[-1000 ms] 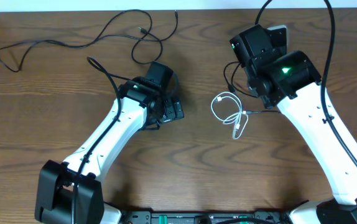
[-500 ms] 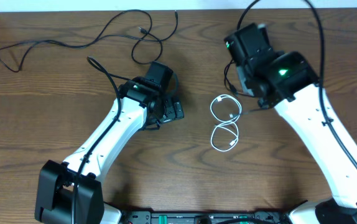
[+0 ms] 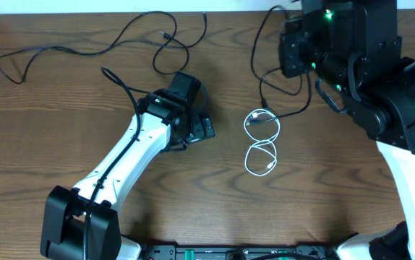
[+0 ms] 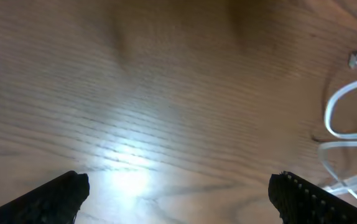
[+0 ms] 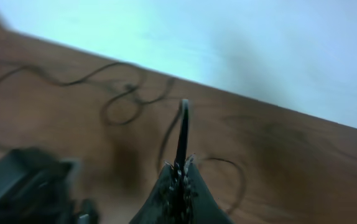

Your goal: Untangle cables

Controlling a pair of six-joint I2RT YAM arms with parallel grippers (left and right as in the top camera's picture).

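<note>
Next, I raise my left gripper, tilt it level and reach outward onto the part of the second black cable facing it, since my right gripper holds that cable raised.
The white cable [image 3: 262, 141] lies in a loose figure-eight on the table between the arms; its loops also show at the right of the left wrist view [image 4: 346, 118]. One black cable [image 3: 84, 45] sprawls across the back left. My right gripper [image 5: 181, 169] is shut on the second black cable [image 5: 183, 127], raised above the table; that cable hangs in loops [image 3: 264, 87] just behind the white one. My left gripper [image 4: 178, 193] is open and empty, low over bare wood just left of the white cable.
The wooden table [image 3: 48, 144] ends at a pale wall along the back [image 5: 259, 43]. My left arm [image 3: 131, 155] crosses the middle left. My right arm [image 3: 381, 79] looms large over the back right, hiding that corner.
My right arm has risen and moved back with the black cable. The white cable has come free of it and settled in a figure-eight. The left arm has not moved.
</note>
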